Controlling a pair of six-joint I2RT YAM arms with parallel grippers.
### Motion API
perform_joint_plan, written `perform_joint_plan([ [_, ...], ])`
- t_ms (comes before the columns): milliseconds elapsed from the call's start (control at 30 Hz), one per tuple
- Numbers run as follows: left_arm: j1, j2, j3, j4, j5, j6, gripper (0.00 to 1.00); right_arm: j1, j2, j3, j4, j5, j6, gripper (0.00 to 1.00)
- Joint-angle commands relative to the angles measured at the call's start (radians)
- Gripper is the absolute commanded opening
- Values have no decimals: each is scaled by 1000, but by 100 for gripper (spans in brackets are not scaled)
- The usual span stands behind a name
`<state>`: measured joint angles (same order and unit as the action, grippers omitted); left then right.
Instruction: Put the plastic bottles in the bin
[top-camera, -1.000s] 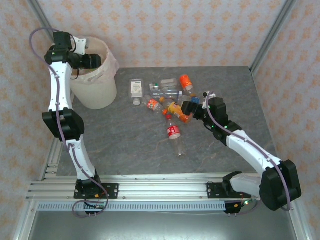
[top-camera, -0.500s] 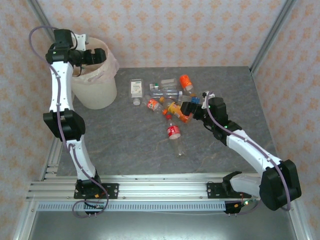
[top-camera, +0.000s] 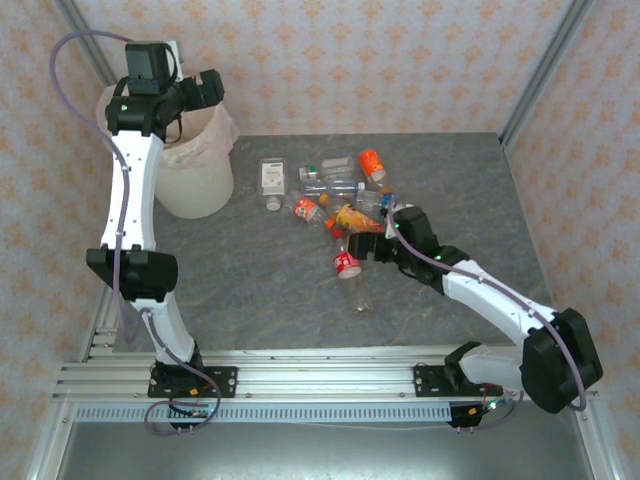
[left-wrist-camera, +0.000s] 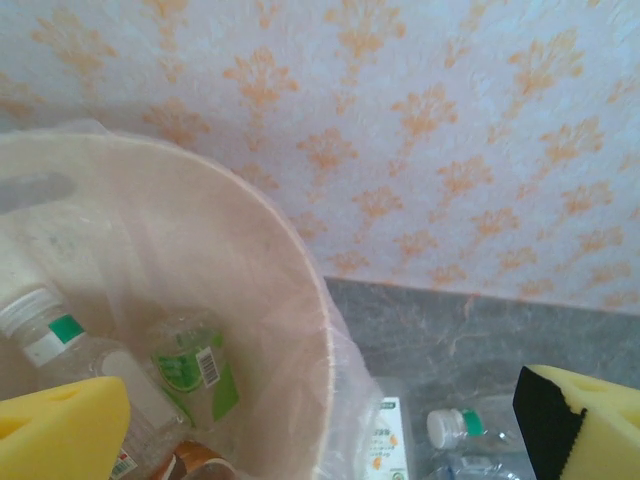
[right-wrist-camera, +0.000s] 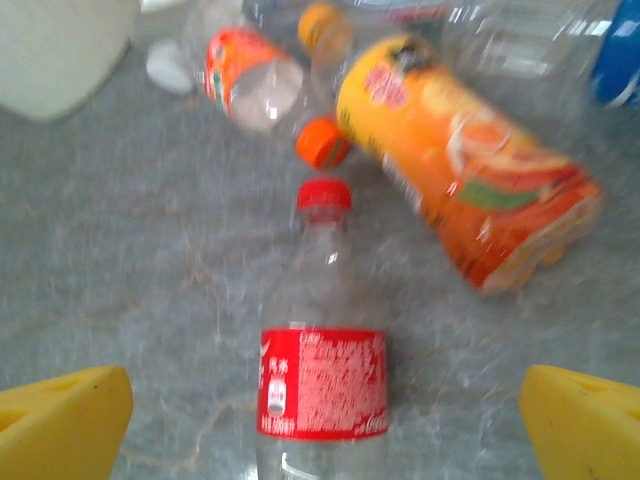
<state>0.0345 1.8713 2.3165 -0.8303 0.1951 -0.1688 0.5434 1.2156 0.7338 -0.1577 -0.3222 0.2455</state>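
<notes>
I should move my right gripper back toward my base next and lower its fingers on either side of the red-label bottle's clear bottom end.
Several plastic bottles (top-camera: 335, 195) lie in a heap at mid-table. A red-label bottle (top-camera: 347, 264) lies apart, nearer me. My right gripper (top-camera: 372, 246) hovers just right of it, open; in the right wrist view the red-label bottle (right-wrist-camera: 322, 390) lies lengthwise between the yellow fingertips (right-wrist-camera: 60, 425), untouched, its red cap pointing away. The cream bin (top-camera: 190, 180) stands at the far left. My left gripper (top-camera: 205, 88) hangs open above its right rim, holding nothing. Inside the bin (left-wrist-camera: 312, 330) lie a green-label bottle (left-wrist-camera: 190, 375) and a white-capped bottle (left-wrist-camera: 40, 325).
A fat orange-label bottle (right-wrist-camera: 465, 185) and a small orange-capped one (right-wrist-camera: 250, 75) lie just beyond the red-label bottle. A white-label bottle (top-camera: 272, 177) lies closest to the bin. Patterned walls close the table on three sides. Bare grey table (top-camera: 250, 290) stretches in front of the heap.
My left gripper has opened wide and risen from the bin's mouth to above its right rim. My right gripper has slid from the orange bottle to beside the red-label bottle.
</notes>
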Motion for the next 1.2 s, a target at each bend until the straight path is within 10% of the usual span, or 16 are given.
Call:
perform_joint_plan([
  [0,-76,-79,-73,69,-147,-75,100,57,29,-19,-47,84,-19,100],
  [300,-254,-214,-297,134,-200,-57,100,145,206,81,-108,172,-7,99],
  [1167,-257,-266,-425,174,-117,-209,100,264,225,-42,-202,208,-53,83],
])
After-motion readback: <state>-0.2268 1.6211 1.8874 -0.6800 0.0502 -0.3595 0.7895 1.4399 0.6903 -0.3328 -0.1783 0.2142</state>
